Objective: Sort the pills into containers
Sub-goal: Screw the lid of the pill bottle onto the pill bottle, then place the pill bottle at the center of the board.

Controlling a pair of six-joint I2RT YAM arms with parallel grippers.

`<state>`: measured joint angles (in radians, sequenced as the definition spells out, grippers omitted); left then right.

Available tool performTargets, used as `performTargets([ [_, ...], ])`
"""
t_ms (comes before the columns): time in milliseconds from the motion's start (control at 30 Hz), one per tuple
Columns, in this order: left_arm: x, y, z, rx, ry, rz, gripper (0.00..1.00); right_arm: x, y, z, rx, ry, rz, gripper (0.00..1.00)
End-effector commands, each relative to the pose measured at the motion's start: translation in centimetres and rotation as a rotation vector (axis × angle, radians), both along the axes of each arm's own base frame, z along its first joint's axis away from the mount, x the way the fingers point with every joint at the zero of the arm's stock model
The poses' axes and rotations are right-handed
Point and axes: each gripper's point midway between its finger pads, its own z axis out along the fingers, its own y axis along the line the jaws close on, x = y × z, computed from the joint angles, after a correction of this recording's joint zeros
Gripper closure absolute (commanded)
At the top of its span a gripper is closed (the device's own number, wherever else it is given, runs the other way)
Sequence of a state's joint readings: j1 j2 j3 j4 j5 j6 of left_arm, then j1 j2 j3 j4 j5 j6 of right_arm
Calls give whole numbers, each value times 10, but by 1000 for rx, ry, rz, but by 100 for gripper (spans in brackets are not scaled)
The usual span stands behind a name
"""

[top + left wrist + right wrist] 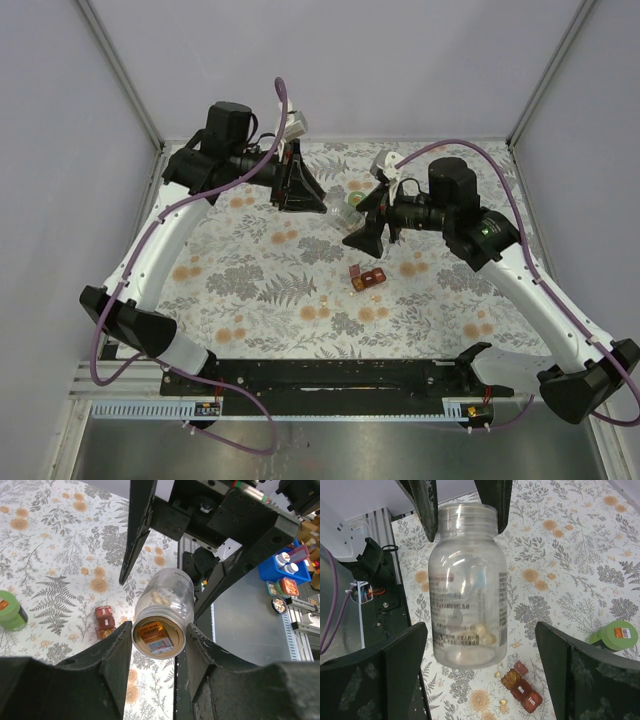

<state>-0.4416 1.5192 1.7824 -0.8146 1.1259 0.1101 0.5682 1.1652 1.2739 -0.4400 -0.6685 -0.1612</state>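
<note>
My left gripper will swing down and to the left in the top view and let go of the bottle upright, because bare cloth lies that way.
My left gripper (157,640) is shut on the gold, orange-labelled cap end of a clear bottle (165,597) and holds it in the air. A few pale pills (484,635) lie inside the bottle (467,580). My right gripper (480,630) is open, with its fingers wide on either side of the bottle's base and not touching it. Below lies the dark-red pill box (521,687), one compartment open and full of orange pills. Two loose pills (497,674) lie on the cloth beside it. The green bottle (615,636) stands further off. In the top view the grippers (305,195) (362,238) meet above the pill box (368,278).
A floral cloth (260,270) covers the table. The green bottle (350,200) stands close behind the two grippers. A blue bin (280,570) with small bottles stands off the table beyond the front rail (330,375).
</note>
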Motion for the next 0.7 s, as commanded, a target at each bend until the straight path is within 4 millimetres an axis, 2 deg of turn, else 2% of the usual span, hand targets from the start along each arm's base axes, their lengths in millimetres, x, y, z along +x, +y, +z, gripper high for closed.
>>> performTargets([
  [0, 8, 16, 15, 10, -121, 43, 100, 0, -7, 16, 6, -78, -24, 1],
  [100, 22, 27, 7, 58, -148, 90, 100, 1, -10, 13, -9, -96, -34, 1],
  [167, 37, 36, -5, 129, -179, 159, 100, 3, -13, 12, -21, -116, -49, 0],
  [433, 103, 74, -93, 476, -226, 363, 100, 19, -27, 0, -72, -145, -148, 0],
  [567, 132, 90, -130, 599, -233, 425, 100, 27, -33, -17, -127, -133, -183, 1],
  [667, 150, 97, -158, 673, -223, 441, 100, 30, -42, -38, -185, -130, -205, 1],
])
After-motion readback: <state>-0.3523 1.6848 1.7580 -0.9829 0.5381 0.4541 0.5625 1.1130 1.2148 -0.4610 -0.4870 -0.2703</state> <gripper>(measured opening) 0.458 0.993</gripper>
